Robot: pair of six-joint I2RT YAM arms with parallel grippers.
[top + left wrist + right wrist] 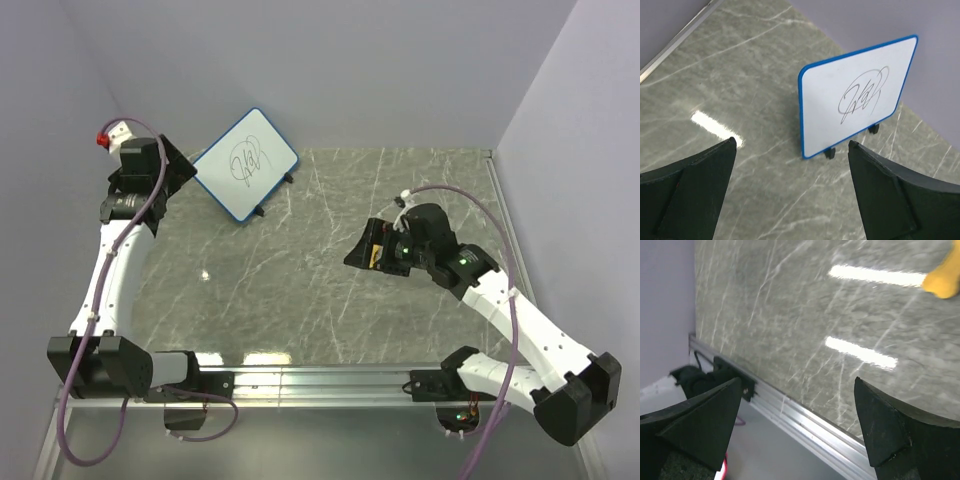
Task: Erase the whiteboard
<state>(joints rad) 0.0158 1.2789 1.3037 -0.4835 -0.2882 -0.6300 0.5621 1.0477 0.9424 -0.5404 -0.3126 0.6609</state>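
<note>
The whiteboard's near, unmarked side edge (pixel 214 190) (pixel 801 112) is below my left gripper, to its right in the top view. The open fingers should come across and down to straddle it next.
The whiteboard (pixel 245 164) stands tilted on small black feet at the back left of the table. It has a blue frame and a black scribble in its middle. In the left wrist view the whiteboard (pixel 860 100) is ahead of the fingers and apart from them. My left gripper (pixel 180 170) is open and empty, just left of the board; it also shows in the left wrist view (pixel 791 142). My right gripper (pixel 358 255) is open and empty over the middle right of the table, far from the board. In the right wrist view the right gripper (pixel 797 380) faces the table's front edge.
A yellow-orange object (pixel 942 277) is cut off at the right wrist view's upper right edge; I cannot tell what it is. An aluminium rail (pixel 320 380) runs along the front edge. The white block with a red knob (pixel 108 134) by the left wall is part of my left arm. Walls close in the back and both sides.
</note>
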